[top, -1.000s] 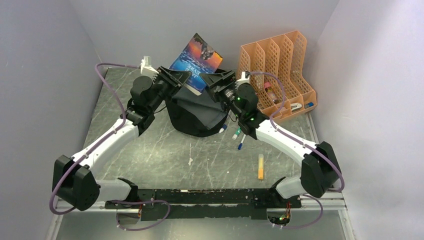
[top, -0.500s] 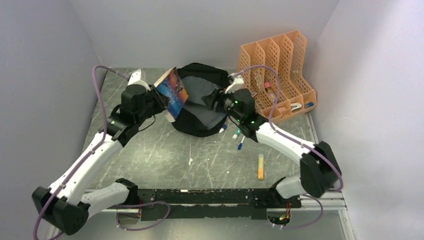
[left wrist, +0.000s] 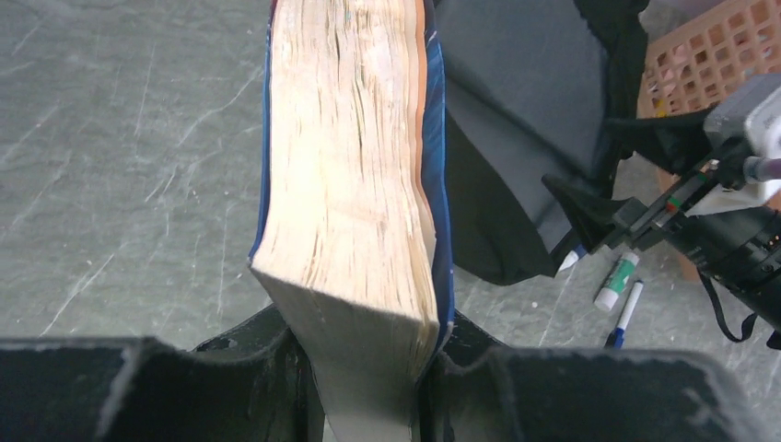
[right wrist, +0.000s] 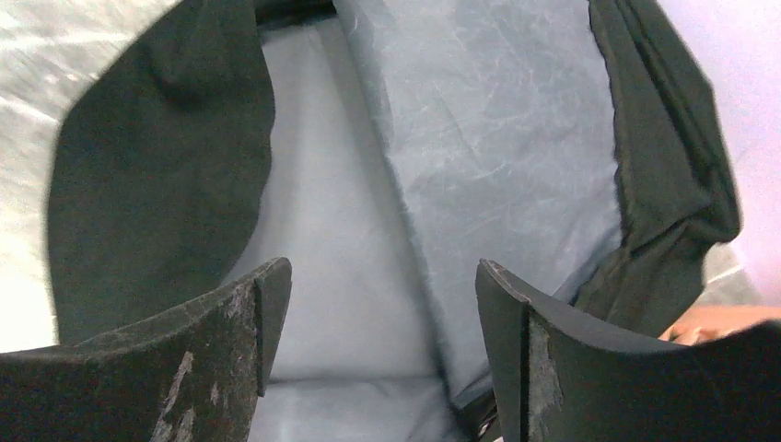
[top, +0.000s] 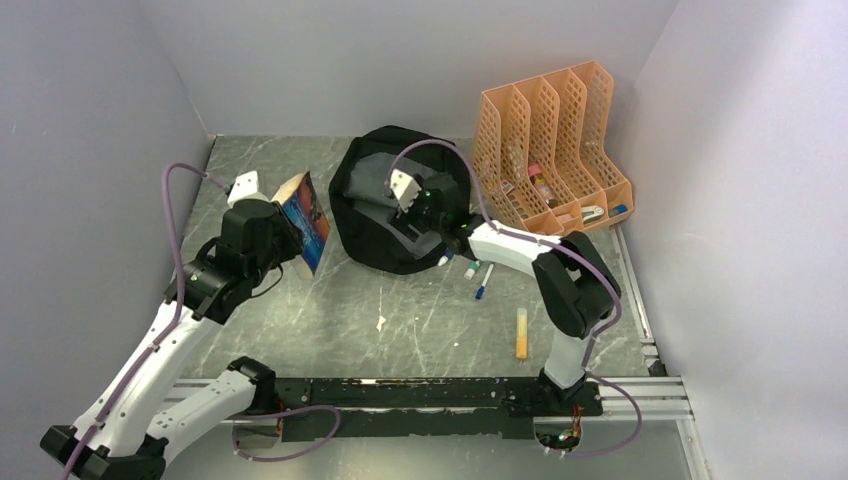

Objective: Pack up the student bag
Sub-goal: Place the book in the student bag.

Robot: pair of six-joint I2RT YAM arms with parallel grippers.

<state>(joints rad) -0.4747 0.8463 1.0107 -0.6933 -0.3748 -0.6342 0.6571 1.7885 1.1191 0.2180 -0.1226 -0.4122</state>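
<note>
I should next move my right gripper toward the held book, then lower it to the grey lining's fold [top: 377, 204] [right wrist: 398, 191] across the bag's opening.
The student bag [top: 380, 240] is a floppy black backpack at the middle back of the table, its mouth open and showing grey lining [top: 372, 172]. My left gripper [top: 284, 226] is shut on a thick blue-covered book [top: 306, 218], held upright to the left of the bag and apart from it. In the left wrist view the book's [left wrist: 355, 175] yellowed page edge faces the camera, clamped between the jaws [left wrist: 368, 368], with the bag [left wrist: 525, 129] to its right. My right gripper [top: 404, 192] hovers open and empty over the bag's mouth. Its wrist view shows the gripper [right wrist: 382, 304] above the grey lining [right wrist: 488, 120].
An orange mesh file organiser [top: 553, 120] holding small items stands at the back right. Several pens [top: 480, 275] lie just right of the bag, also in the left wrist view [left wrist: 619, 281]. A yellow-orange stick [top: 521, 332] lies nearer the front. Grey walls enclose three sides.
My left gripper has carried the book from above the bag to its left and lower. My right gripper has swung left over the bag's mouth, which now lies open.
</note>
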